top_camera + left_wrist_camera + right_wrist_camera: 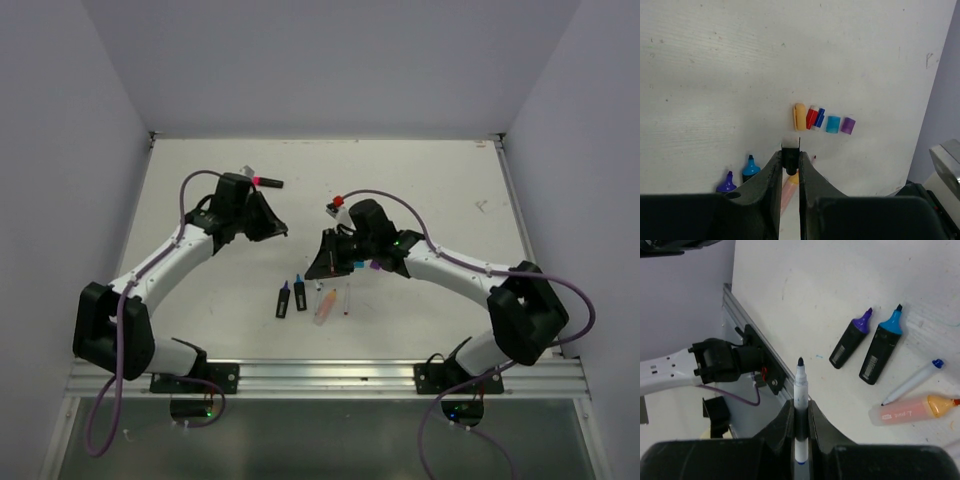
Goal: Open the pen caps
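Observation:
My left gripper comes down beside the orange cap next to release the black cap (790,156), since the loose caps form a row there on the bare tabletop (775,108).
My left gripper (790,161) is shut on a small black cap (790,156) and holds it above the table. Beyond it lie loose caps in a row: orange (799,116), red (811,118), blue (819,117), cyan (833,124) and purple (848,125). My right gripper (800,407) is shut on a white pen barrel (800,387); its dark tip is bare and points away. In the top view the left gripper (283,232) and the right gripper (318,268) face each other a short way apart.
Uncapped pens lie near the front: a purple highlighter (850,340), a blue highlighter (884,347), a thin white pen (912,382) and a peach highlighter (912,410). A black pen with a pink cap (268,182) lies at the back.

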{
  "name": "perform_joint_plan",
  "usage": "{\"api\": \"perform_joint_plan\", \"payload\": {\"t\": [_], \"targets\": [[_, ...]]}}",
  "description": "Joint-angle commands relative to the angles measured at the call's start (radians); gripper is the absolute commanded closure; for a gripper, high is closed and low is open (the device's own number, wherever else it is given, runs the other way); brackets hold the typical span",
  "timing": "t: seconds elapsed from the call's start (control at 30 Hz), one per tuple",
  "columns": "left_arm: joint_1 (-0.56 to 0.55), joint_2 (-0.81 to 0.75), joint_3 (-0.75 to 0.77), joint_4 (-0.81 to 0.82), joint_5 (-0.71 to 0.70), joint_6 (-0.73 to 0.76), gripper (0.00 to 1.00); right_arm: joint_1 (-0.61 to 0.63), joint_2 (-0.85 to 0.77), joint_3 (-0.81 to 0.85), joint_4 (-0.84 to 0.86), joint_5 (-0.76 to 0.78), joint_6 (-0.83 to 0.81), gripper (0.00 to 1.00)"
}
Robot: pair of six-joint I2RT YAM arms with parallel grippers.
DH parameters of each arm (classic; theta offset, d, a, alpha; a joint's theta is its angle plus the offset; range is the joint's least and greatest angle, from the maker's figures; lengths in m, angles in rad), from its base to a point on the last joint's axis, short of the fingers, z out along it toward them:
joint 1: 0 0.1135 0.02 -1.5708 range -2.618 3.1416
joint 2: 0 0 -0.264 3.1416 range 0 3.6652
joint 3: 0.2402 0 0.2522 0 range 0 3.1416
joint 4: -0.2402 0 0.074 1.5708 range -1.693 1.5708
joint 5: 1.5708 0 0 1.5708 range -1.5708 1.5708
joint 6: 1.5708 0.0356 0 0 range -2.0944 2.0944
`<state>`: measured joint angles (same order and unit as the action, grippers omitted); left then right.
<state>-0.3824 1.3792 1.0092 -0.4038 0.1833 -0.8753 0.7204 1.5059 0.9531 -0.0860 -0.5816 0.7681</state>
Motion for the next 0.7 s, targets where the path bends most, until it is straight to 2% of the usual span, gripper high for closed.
{"api": "perform_joint_plan", "payload": {"t": [0.0,0.03,0.07,0.17,0.2,0.37,0.67], "targets": [[0.002,0.029,0.018,0.042,-0.001,0.047,1.00,0.005,-0.068,0.043,-0.039,0.041,-0.014,1.00],[0.002,0.052,0.038,0.014,-0.008,0.065,1.00,0.007,-0.072,0.077,-0.146,0.116,-0.071,1.00],[0.000,0.075,0.061,-0.016,-0.030,0.081,1.00,0.008,-0.072,0.107,-0.342,0.304,-0.138,1.00],[-0.004,0.159,0.124,-0.065,-0.039,0.148,1.00,0.007,-0.062,0.177,-0.582,0.578,-0.197,1.00],[-0.010,0.199,0.143,-0.069,-0.042,0.177,1.00,0.007,-0.065,0.171,-0.599,0.609,-0.204,1.00],[-0.033,0.303,0.183,-0.066,-0.039,0.225,1.00,0.007,-0.101,0.084,-0.618,0.652,-0.182,1.00],[-0.061,0.437,0.268,-0.026,-0.022,0.257,0.98,0.007,-0.063,-0.028,-0.617,0.638,-0.168,1.00]]}}
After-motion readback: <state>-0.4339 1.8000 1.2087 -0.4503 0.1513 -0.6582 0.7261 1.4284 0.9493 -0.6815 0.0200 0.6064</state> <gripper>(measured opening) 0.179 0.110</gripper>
